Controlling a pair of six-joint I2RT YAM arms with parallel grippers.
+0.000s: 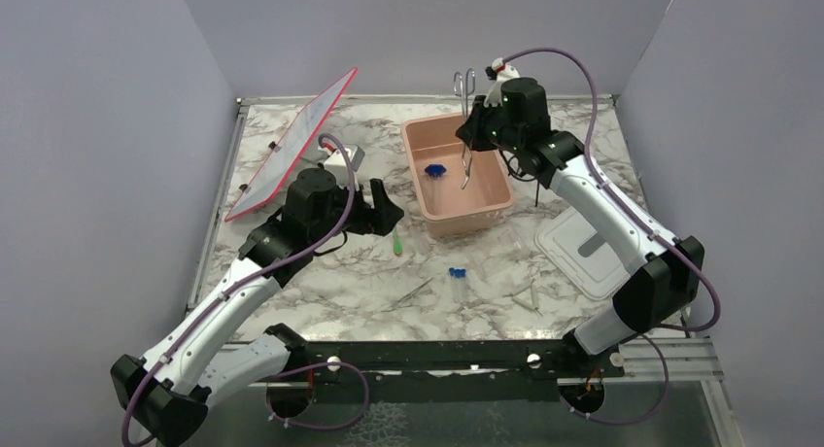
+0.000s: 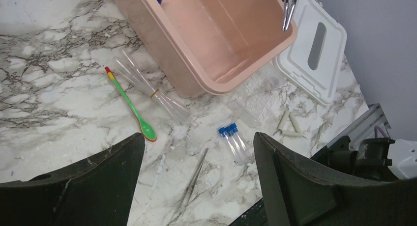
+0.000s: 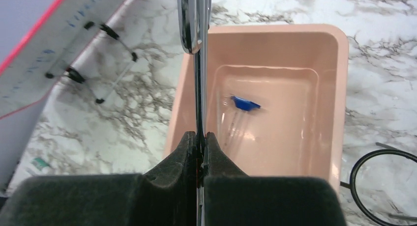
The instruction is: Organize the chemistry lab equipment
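Observation:
The pink tub's bottom (image 1: 463, 184) (image 3: 281, 128) beside the measuring cylinder with the blue foot is empty. I should lower the forceps into the pink tub next with my right gripper.
My right gripper (image 3: 200, 137) is shut on long metal forceps (image 3: 197, 49) that hang upright over the pink tub (image 1: 457, 212), their tips still above it (image 1: 464, 175). A clear measuring cylinder with a blue base and a thin clear rod (image 3: 241, 104) lie on the tub floor. My left gripper (image 2: 199, 137) is open and holds nothing; it hovers above the marble left of the tub (image 1: 384, 206). Below it lie metal tweezers (image 2: 194, 179), three blue-capped clear tubes (image 2: 233, 142), a green stick with a spoon end (image 2: 133, 105) and a banded bundle of clear pipettes (image 2: 152, 91).
The white lid (image 2: 314, 49) lies right of the tub, with small white tubes (image 2: 290, 124) and a clear plastic tray (image 2: 255, 100) near it. A red-edged panel (image 1: 291, 146) leans at the back left. A black wire ring (image 3: 388, 186) sits right of the tub.

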